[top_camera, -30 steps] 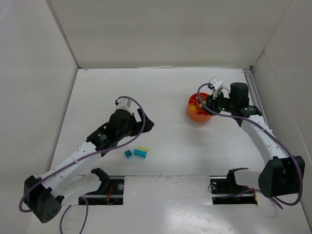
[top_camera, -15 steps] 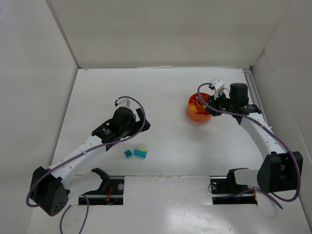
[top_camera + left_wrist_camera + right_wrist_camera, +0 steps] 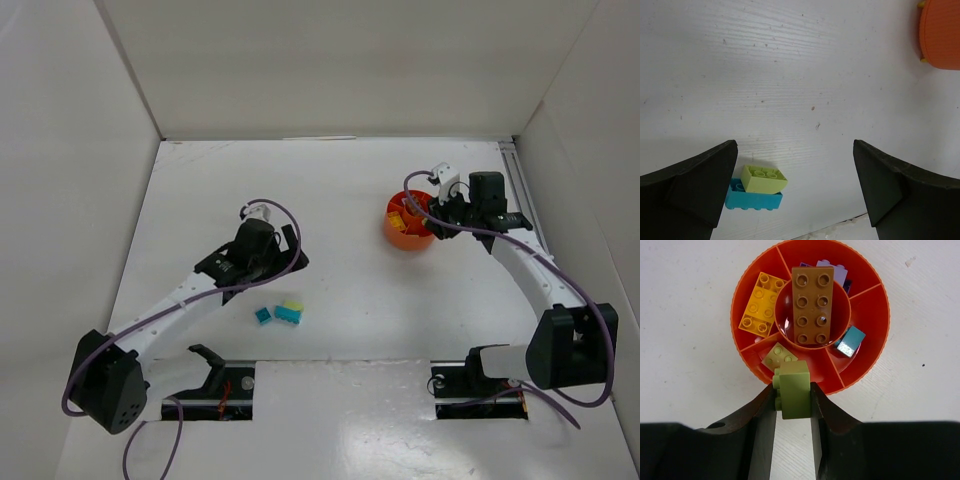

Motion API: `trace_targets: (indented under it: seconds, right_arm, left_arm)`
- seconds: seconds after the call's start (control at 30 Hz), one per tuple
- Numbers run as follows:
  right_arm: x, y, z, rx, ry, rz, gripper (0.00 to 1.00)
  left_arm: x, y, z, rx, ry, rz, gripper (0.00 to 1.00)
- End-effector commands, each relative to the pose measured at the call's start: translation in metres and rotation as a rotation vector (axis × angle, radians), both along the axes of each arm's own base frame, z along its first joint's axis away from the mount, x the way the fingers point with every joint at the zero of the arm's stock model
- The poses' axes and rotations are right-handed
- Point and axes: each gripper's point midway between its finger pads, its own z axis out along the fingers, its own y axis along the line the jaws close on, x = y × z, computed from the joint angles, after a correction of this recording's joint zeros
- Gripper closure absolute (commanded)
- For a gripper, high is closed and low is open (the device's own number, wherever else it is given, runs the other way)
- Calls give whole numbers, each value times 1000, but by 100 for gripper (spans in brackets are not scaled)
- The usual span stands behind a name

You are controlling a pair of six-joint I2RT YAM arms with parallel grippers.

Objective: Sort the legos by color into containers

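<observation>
My right gripper should move down over the bowl section holding the pale yellow-green brick (image 3: 816, 364) and release the lego there, because both are the same color.
My right gripper (image 3: 793, 392) is shut on a pale yellow-green lego (image 3: 794, 388), held over the near rim of the orange bowl (image 3: 874, 347); the bowl also shows in the top view (image 3: 407, 226). The bowl holds a brown brick (image 3: 812, 305) in the centre, an orange brick (image 3: 760, 310), a purple one (image 3: 835, 271), a teal one (image 3: 850, 340) and a pale yellow-green one (image 3: 779, 356). My left gripper (image 3: 795, 195) is open and empty above the table. A lime lego (image 3: 764, 179) lies on a teal lego (image 3: 754, 200) near its left finger. A smaller teal lego (image 3: 263, 315) lies beside them.
White walls enclose the table on three sides (image 3: 330, 70). The orange bowl's edge shows at the upper right of the left wrist view (image 3: 940, 35). Two cut-outs with black parts sit at the table's near edge (image 3: 215, 385).
My left arm has drawn back slightly toward its base, its gripper staying above the legos on the table. My right gripper has shifted a little over the bowl.
</observation>
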Motion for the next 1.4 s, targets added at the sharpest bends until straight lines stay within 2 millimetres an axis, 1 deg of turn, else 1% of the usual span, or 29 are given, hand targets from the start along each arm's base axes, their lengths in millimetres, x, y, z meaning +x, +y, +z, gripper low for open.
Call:
trace_targets:
  seconds: [0.0,0.07,0.33,0.43,0.47,0.57,0.6,0.7,0.77,0.8,0.87,0.97,1.0,1.03,1.07,1.13,1.17,1.2,1.23,1.27,1.3,1.33,1.37]
  right_arm:
    - [13,-4,19,-7,-55,-18,96]
    - [14,-4,11,-9,-34,-18,95]
    - [17,-6,9,-15,-34,-25,95]
    - [17,-7,9,-21,-35,-32,94]
    - [18,-7,6,-22,-26,-32,92]
    - [18,-7,6,-22,-26,-32,92]
    - [16,-7,2,-23,-17,-32,92]
    - [16,-9,2,-29,-17,-38,91]
    - [17,-9,-2,-30,-6,-38,88]
    - [18,-11,-5,-39,2,-46,88]
    - [18,-9,-6,-47,1,-46,87]
    - [18,-10,-7,-59,12,-60,78]
    - [18,-8,-8,-66,11,-59,72]
    - [18,-8,-8,-66,11,-59,72]
    - [18,-6,-8,-72,10,-57,64]
    - [18,-9,-8,-82,9,-68,59]
    - [18,-5,-8,-77,12,-65,56]
    - [20,-5,-4,-75,2,-65,54]
    - [21,-6,-7,-82,10,-71,54]
    - [20,-3,-7,-82,10,-62,54]
    - [19,-5,-9,-91,18,-70,48]
    - [21,-5,-5,-90,9,-70,47]
    - [21,-5,-5,-90,9,-70,48]
  left_arm:
    - [5,-2,6,-7,-29,-13,0]
    - [5,-2,3,-2,-21,-13,0]
    - [7,-3,-1,4,-12,-13,0]
    - [7,-3,-8,15,6,-13,0]
    - [8,-6,-4,5,2,-19,0]
    - [8,-6,-10,16,18,-19,0]
    - [10,-7,-6,11,11,-19,0]
    - [9,-7,-9,16,18,-19,0]
    - [11,-8,-8,17,8,-26,0]
    - [11,-8,-8,17,7,-26,0]
    - [11,-8,-8,17,7,-26,0]
    - [11,-8,-8,17,7,-26,0]
    - [11,-8,-8,17,7,-26,0]
    - [9,-7,-9,21,15,-26,0]
    - [10,-7,-6,16,6,-26,0]
    - [8,-6,-7,16,6,-26,0]
    - [8,-6,-7,16,6,-26,0]
    - [8,-6,-4,10,-3,-26,0]
    - [8,-6,-4,10,-3,-26,0]
    - [8,-6,-4,10,-3,-26,0]
    - [8,-6,-1,5,-11,-26,0]
    - [8,-6,-1,5,-11,-26,0]
    - [6,-4,-5,10,-3,-26,0]
